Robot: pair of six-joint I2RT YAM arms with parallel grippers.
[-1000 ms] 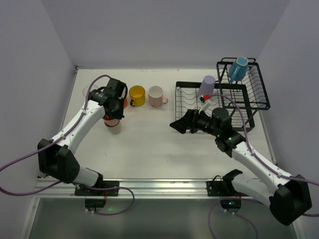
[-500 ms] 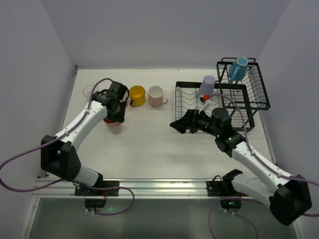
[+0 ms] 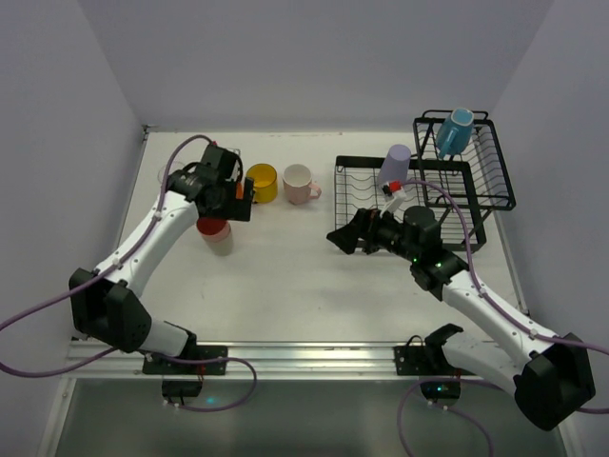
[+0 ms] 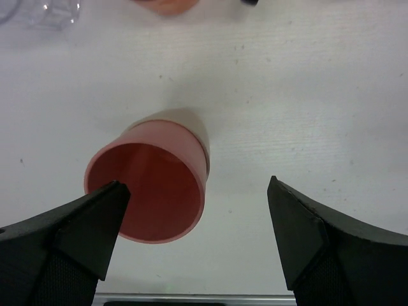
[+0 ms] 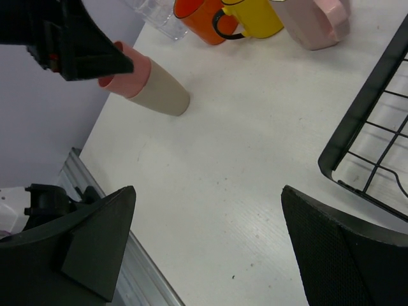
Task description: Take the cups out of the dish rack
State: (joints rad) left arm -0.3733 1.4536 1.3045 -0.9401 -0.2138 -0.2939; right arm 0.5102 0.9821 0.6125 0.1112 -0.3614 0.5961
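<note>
My right gripper lifts outward and across the rack (image 3: 428, 205) next, onto the blue mug's upturned base (image 3: 461, 119). That base lies outward of my gripper on the rack's upper level.
A salmon-pink tumbler (image 3: 216, 235) stands upright on the table, free of any grip. My left gripper (image 3: 231, 205) hangs open above it, slightly to its back right. In the left wrist view the tumbler (image 4: 150, 185) sits below the left finger, and the left gripper (image 4: 197, 185) holds nothing. The black dish rack (image 3: 428, 205) still holds a lavender tumbler (image 3: 395, 167) and a blue mug (image 3: 455, 130). My right gripper (image 3: 344, 236) is open and empty over bare table, just left of the rack. In its own view, the right gripper (image 5: 208, 191) shows only table between its fingers.
A yellow mug (image 3: 262, 183) and a pale pink mug (image 3: 300, 184) stand in a row at the back. The orange mug (image 5: 197, 16) and clear glass (image 5: 156, 16) are beside them, mostly hidden by my left arm from above. The rack's front edge (image 5: 370, 108) lies right of my right gripper.
My left gripper has opened wide and let go of the salmon-pink tumbler. The tumbler stays standing. The right arm has not moved.
</note>
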